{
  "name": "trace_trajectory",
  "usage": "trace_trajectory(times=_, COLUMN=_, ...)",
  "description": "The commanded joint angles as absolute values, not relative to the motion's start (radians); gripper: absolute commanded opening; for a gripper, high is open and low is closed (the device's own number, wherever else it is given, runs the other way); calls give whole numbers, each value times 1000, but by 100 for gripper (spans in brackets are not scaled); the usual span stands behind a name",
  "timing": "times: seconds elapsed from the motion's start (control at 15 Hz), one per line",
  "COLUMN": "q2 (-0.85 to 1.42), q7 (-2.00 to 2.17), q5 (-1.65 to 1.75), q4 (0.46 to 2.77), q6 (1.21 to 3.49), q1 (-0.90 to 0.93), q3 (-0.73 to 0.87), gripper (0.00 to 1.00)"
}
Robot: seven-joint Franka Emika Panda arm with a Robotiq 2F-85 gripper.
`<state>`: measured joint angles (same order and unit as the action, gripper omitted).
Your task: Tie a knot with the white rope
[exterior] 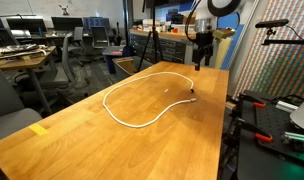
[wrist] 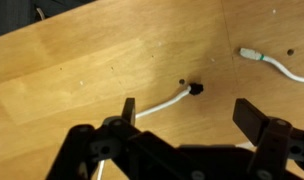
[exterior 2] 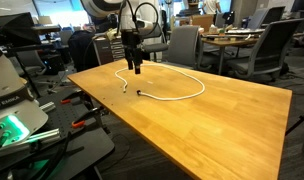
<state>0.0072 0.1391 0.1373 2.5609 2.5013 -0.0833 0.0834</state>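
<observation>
The dark-tipped rope end lies below and outward, so next my gripper will lower outward and turn to straddle the slanting part of the rope behind that end.
The white rope (exterior: 142, 123) lies in a wide open loop on the wooden table (exterior: 82, 145); it also shows in an exterior view (exterior 2: 202, 86). One dark tip (exterior: 192, 97) rests near the table's side edge. My gripper (exterior: 201, 62) hangs open and empty above the far part of the loop, and it also shows in an exterior view (exterior 2: 137, 69). In the wrist view the open jaws (wrist: 187, 112) hover over a rope end with a dark tip (wrist: 196, 88). A second stretch of rope (wrist: 277, 66) lies at the upper right.
Office chairs (exterior: 72, 60) and desks stand beyond the table. A tripod (exterior: 149, 45) stands at the far end. A machine with a green light (exterior 2: 12, 125) sits beside the table. More chairs (exterior 2: 262, 50) stand behind it.
</observation>
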Motion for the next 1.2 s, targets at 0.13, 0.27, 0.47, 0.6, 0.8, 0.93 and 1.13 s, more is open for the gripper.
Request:
trace_trajectory(times=0.13, q2=189, q7=274, q5=116, q4=2495, q6=2758, q1=-90, q3=117, gripper=100)
trace_trajectory(times=0.27, q2=245, q7=232, q5=19, q4=2472, q6=2699, q1=-99, q3=109, gripper=100)
trace_trajectory(times=0.47, q2=236, q7=244, q5=40, q4=2497, q6=2715, q1=-77, q3=131, gripper=100)
trace_trajectory(times=0.6, q2=254, q7=284, q5=76, q4=2485, q6=2732, q1=-57, q3=153, gripper=100)
trace_trajectory(times=0.8, q2=298, q7=365, q5=110, q4=2469, q6=2827, q1=-30, q3=200, gripper=100)
trace_trajectory(times=0.93, q2=326, q7=382, q5=89, q4=2467, q6=2883, q1=-26, q3=212, gripper=100)
trace_trajectory(times=1.13, q2=373, q7=381, q5=-21, q4=2466, q6=2962, q1=-49, q3=183, gripper=100)
